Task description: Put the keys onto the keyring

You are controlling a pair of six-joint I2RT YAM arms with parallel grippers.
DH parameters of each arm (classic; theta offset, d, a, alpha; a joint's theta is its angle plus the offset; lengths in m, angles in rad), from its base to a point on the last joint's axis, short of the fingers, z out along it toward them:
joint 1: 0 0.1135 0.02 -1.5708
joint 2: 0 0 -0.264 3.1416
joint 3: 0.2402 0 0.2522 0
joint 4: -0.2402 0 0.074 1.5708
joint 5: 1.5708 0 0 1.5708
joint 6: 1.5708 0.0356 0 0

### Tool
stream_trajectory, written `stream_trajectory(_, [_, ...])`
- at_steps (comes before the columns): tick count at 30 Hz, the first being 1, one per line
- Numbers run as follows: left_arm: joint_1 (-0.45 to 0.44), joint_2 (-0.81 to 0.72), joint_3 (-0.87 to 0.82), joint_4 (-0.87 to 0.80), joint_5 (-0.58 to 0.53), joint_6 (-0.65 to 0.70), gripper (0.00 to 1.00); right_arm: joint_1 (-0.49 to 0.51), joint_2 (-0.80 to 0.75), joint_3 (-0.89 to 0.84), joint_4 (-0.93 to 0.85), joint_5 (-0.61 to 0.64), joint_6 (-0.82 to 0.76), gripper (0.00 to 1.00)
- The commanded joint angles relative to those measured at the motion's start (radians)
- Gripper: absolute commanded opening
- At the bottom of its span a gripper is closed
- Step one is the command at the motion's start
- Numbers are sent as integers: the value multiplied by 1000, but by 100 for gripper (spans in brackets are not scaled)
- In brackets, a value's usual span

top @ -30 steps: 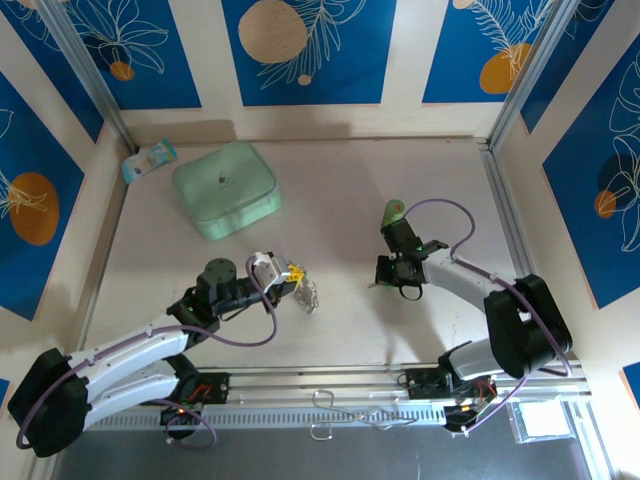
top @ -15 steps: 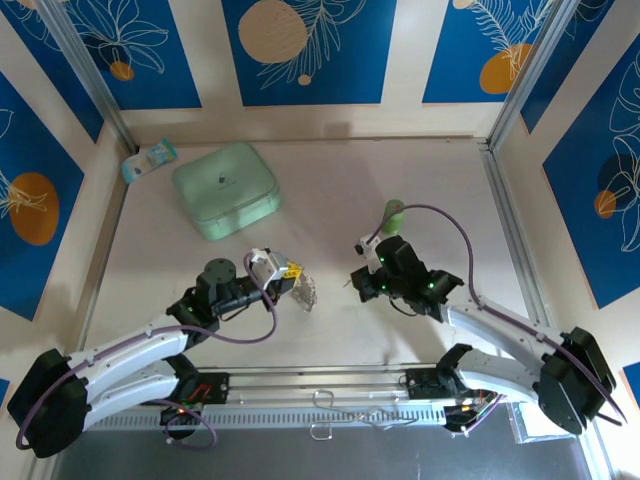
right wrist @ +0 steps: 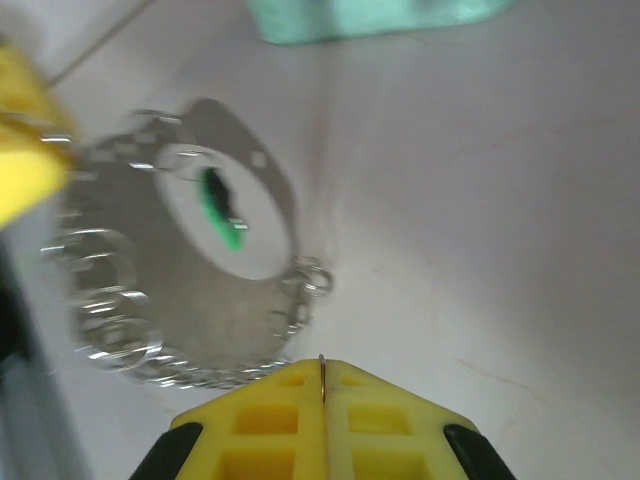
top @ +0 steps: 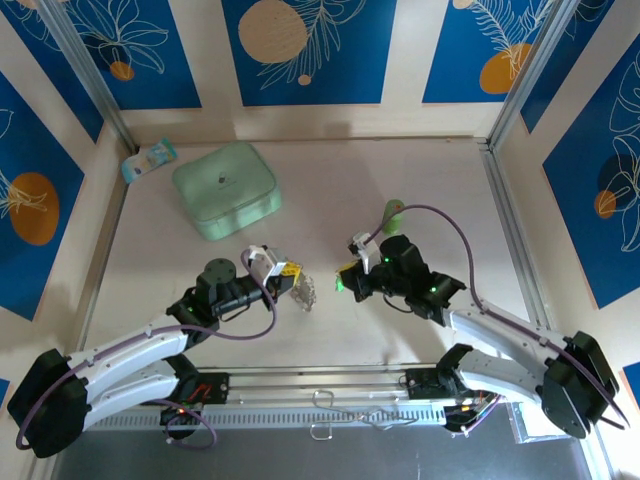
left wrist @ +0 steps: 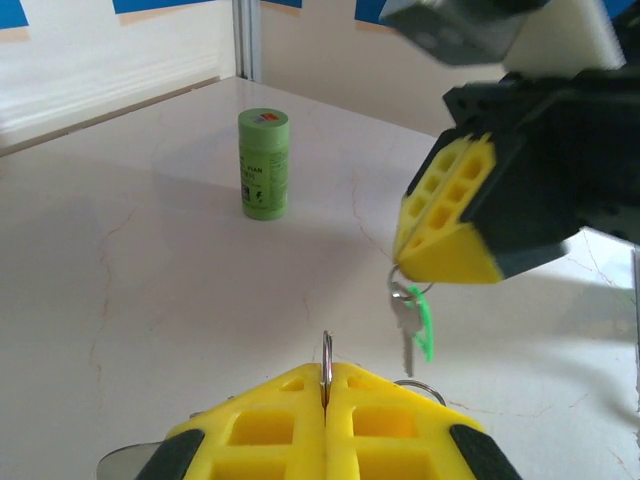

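Note:
My right gripper will next move down with its fingers tipping downward and let go of the small ring on the bare tabletop, because that clear spot is below the fingers.
My left gripper (top: 296,276) is shut on a thin metal ring (left wrist: 326,362) of the keyring (top: 306,292), a silvery chain loop hanging just right of it. In the right wrist view the keyring (right wrist: 190,300) shows blurred, with a whitish middle and a green and black mark (right wrist: 222,215) in it. My right gripper (top: 344,282) is shut on a small ring from which a metal key (left wrist: 406,325) with a green tag dangles above the table. The right gripper's fingers (left wrist: 450,215) hang close above and right of the left jaws (left wrist: 326,385). The right jaws (right wrist: 322,385) pinch a small ring.
A green cylinder (top: 394,212) stands upright behind the right arm, also in the left wrist view (left wrist: 264,150). A mint-green square box (top: 225,188) sits at the back left, with a small packet (top: 150,158) by the left wall. A metal rail runs along the near edge.
My right arm has swung left and higher, bringing its key close to the left gripper and the keyring. The left gripper has barely moved.

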Motion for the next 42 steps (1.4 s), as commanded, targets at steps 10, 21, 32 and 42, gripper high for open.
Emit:
stream_trajectory(10, [-1, -33, -5, -3, -46, 19, 0, 180, 243, 14, 185, 503, 539, 0])
stream_trajectory(21, [-1, -65, -15, -18, -59, 43, 0, 172, 453, 63, 270, 614, 560, 0])
stream_trajectory(32, [-2, -69, -23, -9, -61, 53, 0, 236, 362, 11, 22, 608, 683, 4])
stream_trajectory(42, [-2, -60, -28, 6, -56, 56, 0, 214, 336, 9, -157, 491, 696, 11])
